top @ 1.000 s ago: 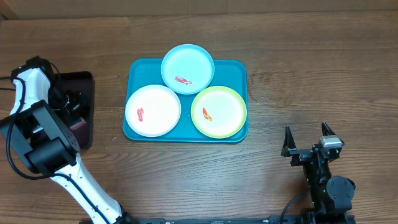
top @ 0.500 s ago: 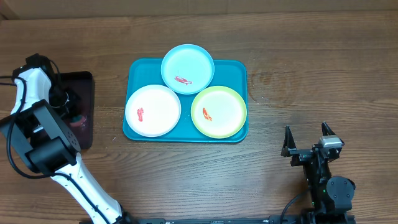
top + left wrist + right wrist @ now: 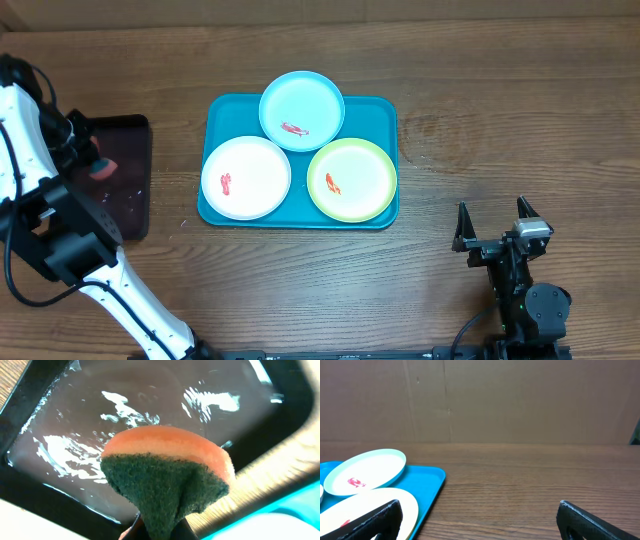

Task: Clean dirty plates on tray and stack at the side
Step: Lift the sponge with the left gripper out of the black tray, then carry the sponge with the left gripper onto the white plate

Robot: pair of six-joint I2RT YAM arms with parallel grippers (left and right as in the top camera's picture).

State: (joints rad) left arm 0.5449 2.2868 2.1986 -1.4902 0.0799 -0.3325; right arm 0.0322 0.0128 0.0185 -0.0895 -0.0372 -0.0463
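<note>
I will next move my left gripper to the right in the overhead view, over the white plate [image 3: 245, 178], and let go of the sponge there, because the plate has a red smear on it.
Three plates lie on the turquoise tray [image 3: 380, 108]: a light blue plate [image 3: 302, 110] at the back, a white plate [image 3: 245, 178] front left and a yellow-green rimmed plate [image 3: 352, 180] front right. Each carries a small red smear. My left gripper [image 3: 92, 165] hangs over the dark tray, left of the plates, shut on an orange sponge [image 3: 167, 477] with a green scouring face. My right gripper [image 3: 494, 228] stands open near the front right of the table, nothing between its fingers, well clear of the tray.
A dark maroon tray [image 3: 128, 200] sits left of the turquoise one, its bottom wet and glistening [image 3: 150, 390]. Bare wood table stretches right of the turquoise tray [image 3: 427, 480]. A brown cardboard wall [image 3: 520, 400] closes the back.
My left gripper shut on the sponge in the dark tray, then rose with it and swung back and to the left. The right arm and plates stayed still.
</note>
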